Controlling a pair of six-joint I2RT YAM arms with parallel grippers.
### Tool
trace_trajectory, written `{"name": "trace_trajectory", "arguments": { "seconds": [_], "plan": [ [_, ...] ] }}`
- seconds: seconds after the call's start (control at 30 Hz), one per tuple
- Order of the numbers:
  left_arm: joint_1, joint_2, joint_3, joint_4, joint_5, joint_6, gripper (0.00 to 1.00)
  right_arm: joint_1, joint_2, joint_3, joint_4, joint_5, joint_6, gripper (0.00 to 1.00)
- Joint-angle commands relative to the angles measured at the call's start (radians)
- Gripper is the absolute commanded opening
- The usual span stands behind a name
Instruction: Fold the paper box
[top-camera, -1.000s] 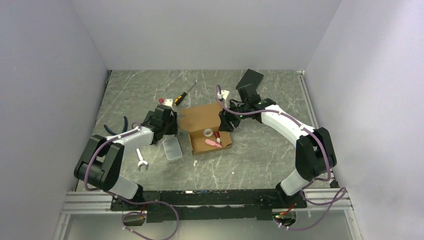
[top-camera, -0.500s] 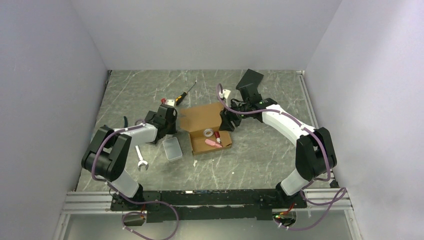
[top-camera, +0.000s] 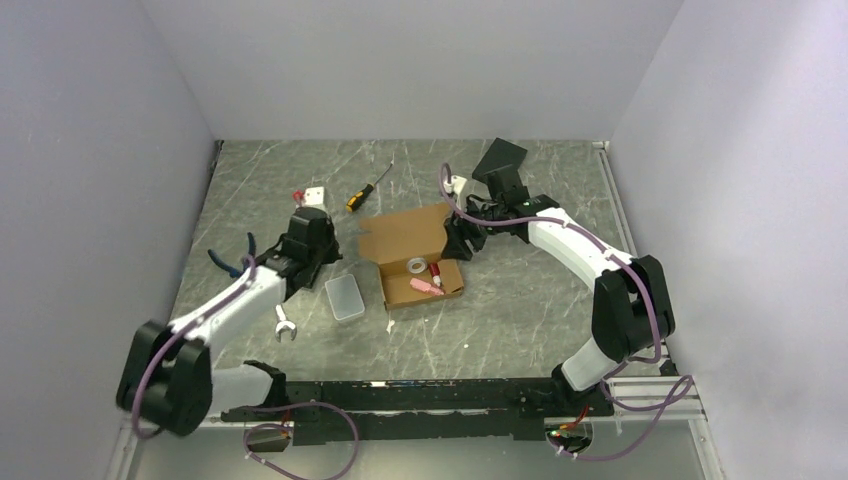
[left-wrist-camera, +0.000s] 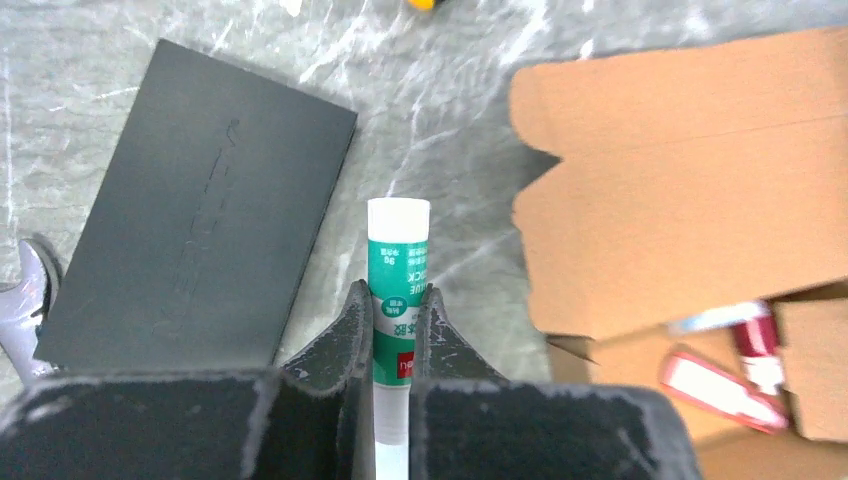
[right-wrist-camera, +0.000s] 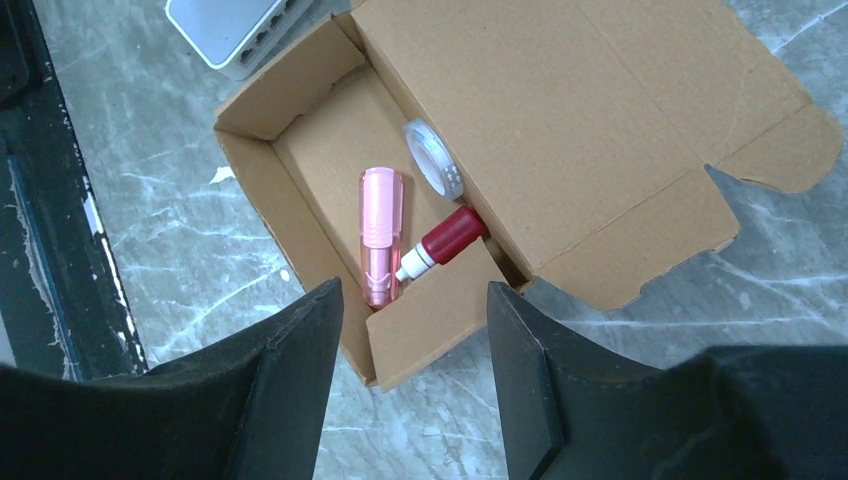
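My left gripper carries the glue stick over the tray's end by the grey tin (left-wrist-camera: 632, 377) next, since that end lies empty beside the pink tube.
The paper box (top-camera: 405, 232) is tan cardboard, lying open mid-table with its lid flap spread toward the back. Its tray holds a pink tube (right-wrist-camera: 380, 235), a red-capped bottle (right-wrist-camera: 447, 238) and a tape roll (right-wrist-camera: 434, 158). My left gripper (left-wrist-camera: 393, 295) is shut on a green-and-white glue stick (left-wrist-camera: 397, 240), just left of the box (left-wrist-camera: 680, 180) and above the table. Over the tray's right corner flap, my right gripper (right-wrist-camera: 415, 290) hangs open above the box (right-wrist-camera: 560, 110) with nothing between its fingers. From above, the left gripper (top-camera: 312, 238) and right gripper (top-camera: 462, 240) flank the box.
A black slab (left-wrist-camera: 200, 250) lies left of the glue stick, a wrench (top-camera: 283, 325) beyond it. A small grey case with a pale rim (top-camera: 345, 297) sits by the box's left side. A screwdriver (top-camera: 365, 188), a white block (top-camera: 315, 196), blue-handled pliers (top-camera: 235, 262) and another black slab (top-camera: 500, 155) lie around.
My left gripper has closed onto the glue stick, and the left arm has lifted. The right arm has barely moved.
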Motion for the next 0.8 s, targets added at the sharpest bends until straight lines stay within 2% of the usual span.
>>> {"name": "trace_trajectory", "arguments": {
  "seconds": [0.0, 0.1, 0.23, 0.37, 0.47, 0.63, 0.77],
  "plan": [
    [0.002, -0.191, -0.069, -0.044, 0.088, -0.11, 0.0, -0.024, -0.057, 0.017, -0.014, -0.067, -0.045, 0.59],
    [0.002, -0.321, -0.162, 0.013, 0.239, -0.156, 0.0, -0.043, -0.075, 0.011, -0.02, -0.095, -0.066, 0.61],
    [0.001, -0.431, -0.259, 0.201, 0.512, -0.229, 0.0, -0.072, -0.092, 0.006, -0.018, -0.115, -0.067, 0.61],
    [-0.019, -0.432, -0.295, 0.366, 0.623, -0.32, 0.0, -0.097, -0.105, -0.001, -0.011, -0.131, -0.064, 0.61],
    [-0.087, -0.371, -0.262, 0.396, 0.585, -0.313, 0.0, -0.107, -0.106, -0.003, -0.01, -0.136, -0.061, 0.61],
    [-0.248, -0.183, -0.109, 0.249, 0.397, -0.198, 0.0, -0.115, -0.101, -0.007, -0.01, -0.142, -0.063, 0.61],
    [-0.335, -0.041, 0.02, 0.141, 0.26, -0.108, 0.09, -0.118, -0.094, -0.005, -0.016, -0.144, -0.066, 0.61]
  ]
}}
